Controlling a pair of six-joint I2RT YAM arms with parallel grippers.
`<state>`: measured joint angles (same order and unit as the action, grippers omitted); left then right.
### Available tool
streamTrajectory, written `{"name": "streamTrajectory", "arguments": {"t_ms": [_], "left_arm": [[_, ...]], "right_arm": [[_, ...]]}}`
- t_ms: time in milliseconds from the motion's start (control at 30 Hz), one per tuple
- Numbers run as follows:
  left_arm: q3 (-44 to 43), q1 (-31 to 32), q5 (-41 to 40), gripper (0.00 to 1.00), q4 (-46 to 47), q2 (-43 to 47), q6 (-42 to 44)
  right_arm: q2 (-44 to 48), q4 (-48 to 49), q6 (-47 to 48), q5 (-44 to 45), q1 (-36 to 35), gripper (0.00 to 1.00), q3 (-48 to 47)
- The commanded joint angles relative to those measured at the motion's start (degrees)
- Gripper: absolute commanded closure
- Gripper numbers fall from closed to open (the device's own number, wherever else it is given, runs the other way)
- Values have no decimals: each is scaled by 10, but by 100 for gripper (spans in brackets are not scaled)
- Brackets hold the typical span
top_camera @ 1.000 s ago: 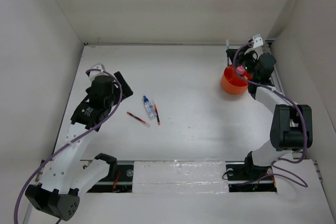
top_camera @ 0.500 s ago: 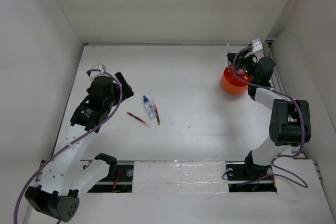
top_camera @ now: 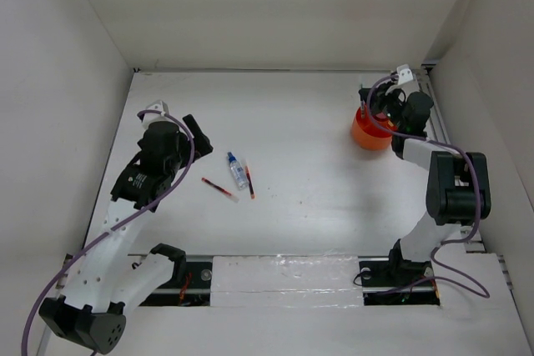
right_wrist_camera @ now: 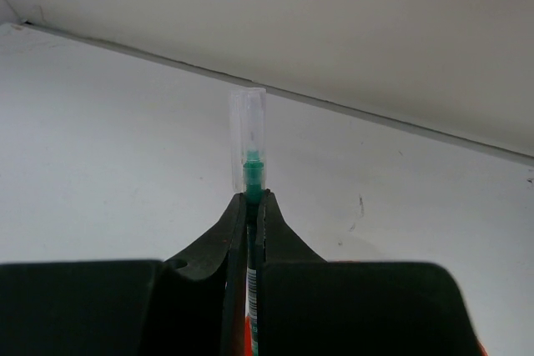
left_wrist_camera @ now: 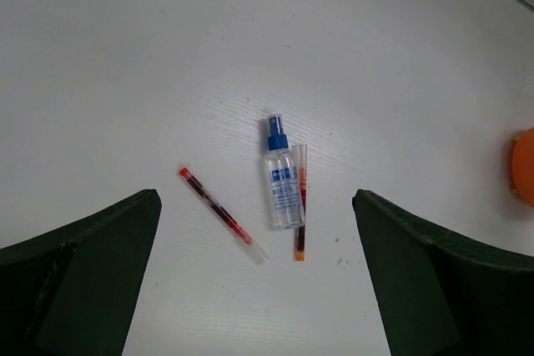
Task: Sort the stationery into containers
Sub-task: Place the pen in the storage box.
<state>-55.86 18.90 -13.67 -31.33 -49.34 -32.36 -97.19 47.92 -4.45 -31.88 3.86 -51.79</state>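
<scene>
My right gripper shifts only slightly over the orange tub's opening [top_camera: 370, 125] next and opens to release the dark green pen, since the pen already hangs there.
The round orange tub [top_camera: 368, 134] stands at the back right; its edge also shows in the left wrist view [left_wrist_camera: 525, 166]. My right gripper [top_camera: 373, 106] is over the tub, shut on the dark green pen [right_wrist_camera: 251, 174], whose clear cap sticks out past the fingertips [right_wrist_camera: 251, 199]. A clear blue-capped bottle [top_camera: 238, 169] lies left of centre with one thin red pen [top_camera: 249, 181] beside it and another [top_camera: 219, 188] to its left. My left gripper [top_camera: 193, 129] is open and empty, above and left of them; the bottle [left_wrist_camera: 283, 181] and pens [left_wrist_camera: 219, 213] [left_wrist_camera: 300, 206] show between its fingers. The other items are hidden.
White walls enclose the table on the left, back and right; the tub stands close to the back right corner [top_camera: 430, 68]. The arm bases and a taped rail [top_camera: 284, 277] run along the near edge.
My right wrist has moved lower over the tub, still holding the green pen. The left arm has hardly moved.
</scene>
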Motion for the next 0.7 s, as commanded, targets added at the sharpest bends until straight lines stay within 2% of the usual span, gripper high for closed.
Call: {"name": "streamTrajectory", "arguments": {"t_ms": [0,400,667], "left_arm": [[3,-2,1,0,22,11,8],[3,-2,7,0,22,11,8],[3,-2,7,0,22,16,8]], "right_arm": [[0,-22,27,13,4,100,-31],[0,-106,78,19,-1,100,-55],[-5,-106,83,31,-17,100,-39]]}}
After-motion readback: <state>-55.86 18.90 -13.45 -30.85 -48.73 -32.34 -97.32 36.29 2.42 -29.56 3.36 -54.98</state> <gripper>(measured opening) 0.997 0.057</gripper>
